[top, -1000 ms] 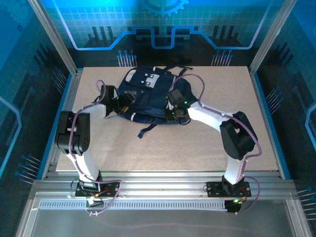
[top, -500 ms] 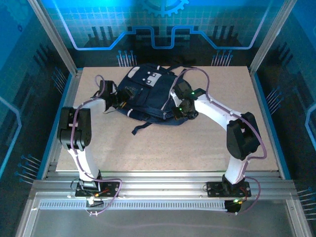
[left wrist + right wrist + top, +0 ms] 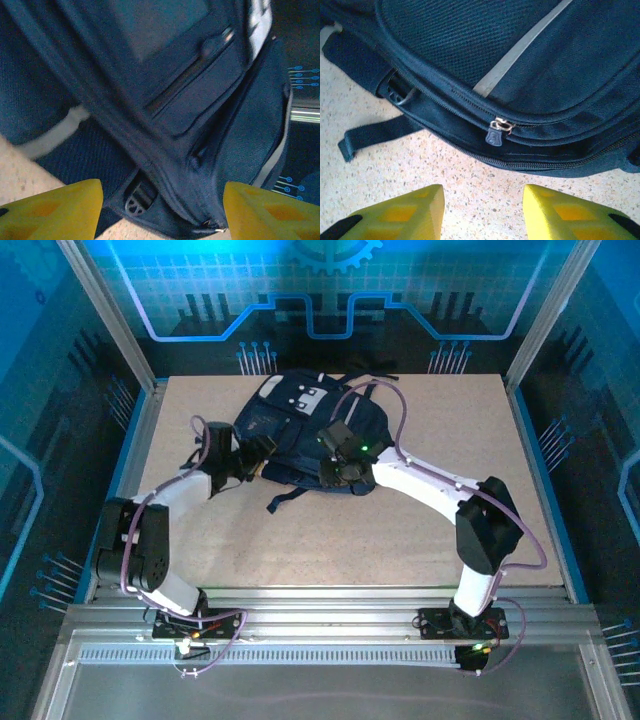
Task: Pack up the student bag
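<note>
My right gripper moves outward and down next until my open fingers straddle the small metal zip pull (image 3: 498, 130), since it juts toward them from the student bag's seam.
The student bag (image 3: 300, 425), dark navy with pale patches, lies flat at the back middle of the table. My left gripper (image 3: 252, 454) is at its near-left corner. In the left wrist view the yellow fingers (image 3: 55, 210) stand wide apart, and the left gripper (image 3: 162, 202) is open above the edge of the student bag (image 3: 200, 100), holding nothing. My right gripper (image 3: 336, 468) is at the bag's near edge. In the right wrist view the right gripper (image 3: 483, 200) is open over bare table, just short of a zip puller (image 3: 496, 132) on the student bag (image 3: 470, 40).
A loose black strap (image 3: 285, 500) trails from the bag toward the near side; its end shows as a strap (image 3: 370, 135) beside my right fingers. The speckled table (image 3: 400, 540) has free room in front of the bag. Metal frame posts (image 3: 115, 340) stand at the back corners.
My right gripper has opened and slid left along the bag's near edge. The bag shifted a little toward the back. My left arm's elbow swung down toward the near left.
</note>
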Available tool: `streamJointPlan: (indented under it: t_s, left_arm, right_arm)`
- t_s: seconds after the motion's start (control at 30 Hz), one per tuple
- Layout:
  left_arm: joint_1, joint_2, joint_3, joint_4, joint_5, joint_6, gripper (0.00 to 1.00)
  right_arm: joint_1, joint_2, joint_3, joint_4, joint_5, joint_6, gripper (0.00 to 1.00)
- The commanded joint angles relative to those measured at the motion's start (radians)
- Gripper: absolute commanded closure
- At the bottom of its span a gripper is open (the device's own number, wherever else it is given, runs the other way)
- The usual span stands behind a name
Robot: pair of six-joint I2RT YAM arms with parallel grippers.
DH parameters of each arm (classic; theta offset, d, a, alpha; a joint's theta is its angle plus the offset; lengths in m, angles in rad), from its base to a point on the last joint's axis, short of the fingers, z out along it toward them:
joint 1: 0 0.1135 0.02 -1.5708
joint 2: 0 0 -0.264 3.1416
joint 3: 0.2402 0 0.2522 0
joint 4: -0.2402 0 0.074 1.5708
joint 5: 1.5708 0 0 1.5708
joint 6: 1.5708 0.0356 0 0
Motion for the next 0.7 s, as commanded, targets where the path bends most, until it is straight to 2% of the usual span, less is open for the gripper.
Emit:
streamJointPlan:
  t_s: [0.0, 0.27, 0.4, 0.47, 0.53, 0.67]
  left_arm:
    - [-0.049, -0.009, -0.061, 0.101, -0.061, -0.1, 0.35]
    - [-0.087, 0.127, -0.085, 0.242, -0.089, -0.133, 0.36]
    - [-0.087, 0.188, -0.092, 0.276, -0.078, -0.152, 0.36]
    - [-0.087, 0.202, -0.097, 0.292, -0.075, -0.159, 0.36]
    - [-0.087, 0.206, -0.103, 0.303, -0.071, -0.167, 0.36]
    - [-0.085, 0.195, -0.103, 0.296, -0.075, -0.159, 0.36]
  right_arm:
    - [0.005, 0.055, 0.013, 0.039, 0.069, 0.093, 0.53]
    - [0.028, 0.128, 0.003, 0.158, 0.141, 0.127, 0.55]
    - [0.038, 0.176, 0.017, 0.144, 0.226, 0.161, 0.6]
    - [0.043, 0.203, 0.026, 0.136, 0.272, 0.168, 0.64]
    - [0.044, 0.227, 0.042, 0.104, 0.311, 0.19, 0.73]
    - [0.045, 0.224, 0.029, 0.114, 0.336, 0.191, 0.85]
